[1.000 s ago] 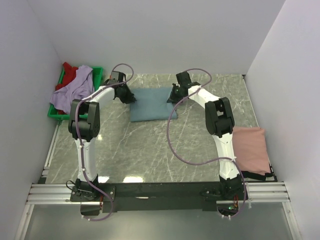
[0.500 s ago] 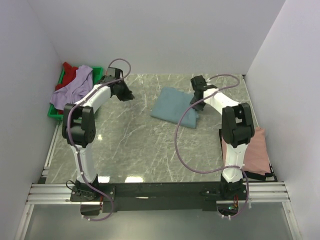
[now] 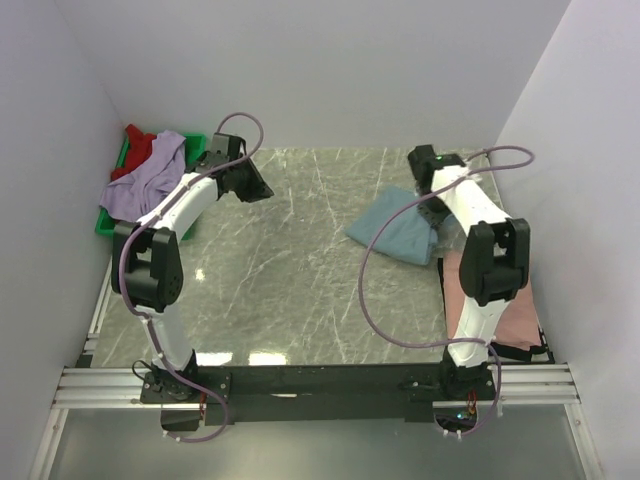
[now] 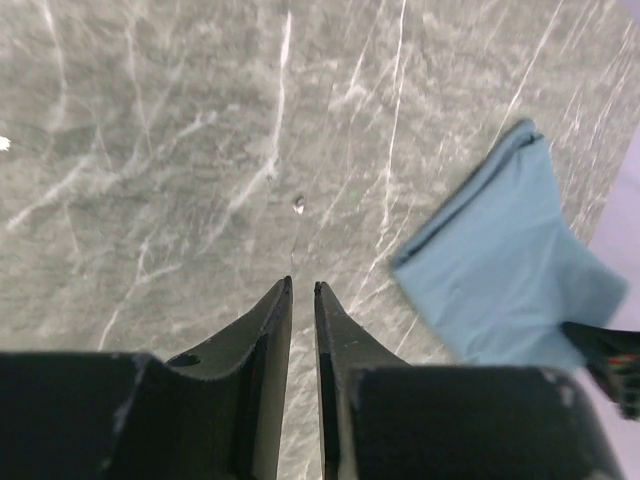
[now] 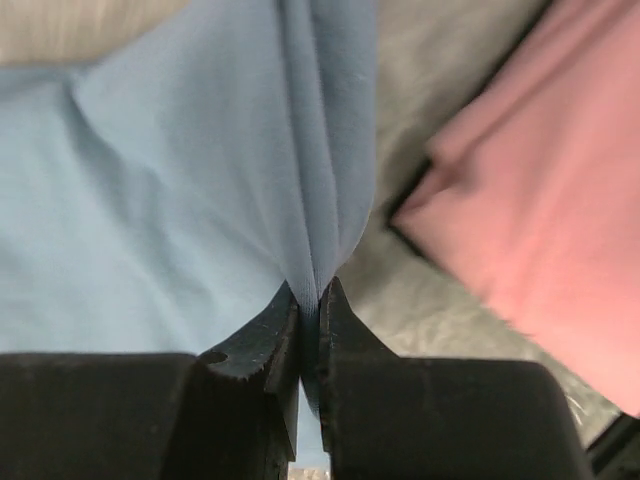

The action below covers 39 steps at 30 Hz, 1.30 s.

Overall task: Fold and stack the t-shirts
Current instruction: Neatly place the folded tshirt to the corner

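Note:
I should next lift the grey-blue t-shirt with my right gripper toward the right in the top view, then back over the salmon pink t-shirt, which already lies folded.
My right gripper (image 3: 432, 205) is shut on the edge of the folded grey-blue t-shirt (image 3: 396, 227), which lies on the table at the right; in the right wrist view the cloth (image 5: 180, 200) is pinched between my fingers (image 5: 310, 300). The folded salmon pink t-shirt (image 3: 505, 300) lies at the right edge, also in the right wrist view (image 5: 540, 200). The lavender t-shirt (image 3: 150, 180) and red t-shirt (image 3: 138, 148) lie heaped in the green tray. My left gripper (image 3: 258, 190) is shut and empty above bare table near the tray; it also shows in the left wrist view (image 4: 302, 288).
The green plastic tray (image 3: 196, 150) stands at the far left against the wall. White walls close in the table on the left, back and right. A purple cable loops from each arm. The metal rail with the arm bases runs along the near edge.
My right gripper has dragged the grey-blue t-shirt from the table's middle rightward toward the pink t-shirt. My left gripper stayed about where it was, lifting a little.

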Tool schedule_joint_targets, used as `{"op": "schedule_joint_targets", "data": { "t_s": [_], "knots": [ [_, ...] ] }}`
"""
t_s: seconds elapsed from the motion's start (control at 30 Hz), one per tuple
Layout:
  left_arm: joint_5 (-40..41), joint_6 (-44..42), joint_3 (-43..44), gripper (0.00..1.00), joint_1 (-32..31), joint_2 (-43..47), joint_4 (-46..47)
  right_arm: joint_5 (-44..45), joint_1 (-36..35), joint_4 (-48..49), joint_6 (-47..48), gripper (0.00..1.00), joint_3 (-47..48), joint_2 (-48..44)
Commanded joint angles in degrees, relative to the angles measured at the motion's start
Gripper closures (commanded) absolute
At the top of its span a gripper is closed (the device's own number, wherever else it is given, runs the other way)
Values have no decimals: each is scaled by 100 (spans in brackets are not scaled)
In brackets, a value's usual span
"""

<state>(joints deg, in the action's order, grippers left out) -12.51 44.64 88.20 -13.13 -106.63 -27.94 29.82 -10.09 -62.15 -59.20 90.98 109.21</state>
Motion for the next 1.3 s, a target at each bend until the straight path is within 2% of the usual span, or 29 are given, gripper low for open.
{"op": "schedule_joint_targets", "data": {
  "t_s": [0.0, 0.13, 0.43, 0.6, 1.27],
  "knots": [
    [-164, -43, -14, 80, -94, 380, -9, 770, 419, -1035, -566, 100, 578, -532],
    [-155, -61, 74, 80, -208, 380, -97, 832, 744, -1606, -715, 100, 807, -629],
    [-173, -70, 162, 80, -296, 424, -194, 656, 1615, -1721, -417, 100, 965, -1042],
    [-190, -87, 206, 80, -305, 441, -220, 770, 1869, -2029, -399, 100, 1466, -1077],
    [-190, -167, 294, 80, -313, 380, -352, 525, 2160, -2029, 119, 100, 1853, -1806]
  ]
}}
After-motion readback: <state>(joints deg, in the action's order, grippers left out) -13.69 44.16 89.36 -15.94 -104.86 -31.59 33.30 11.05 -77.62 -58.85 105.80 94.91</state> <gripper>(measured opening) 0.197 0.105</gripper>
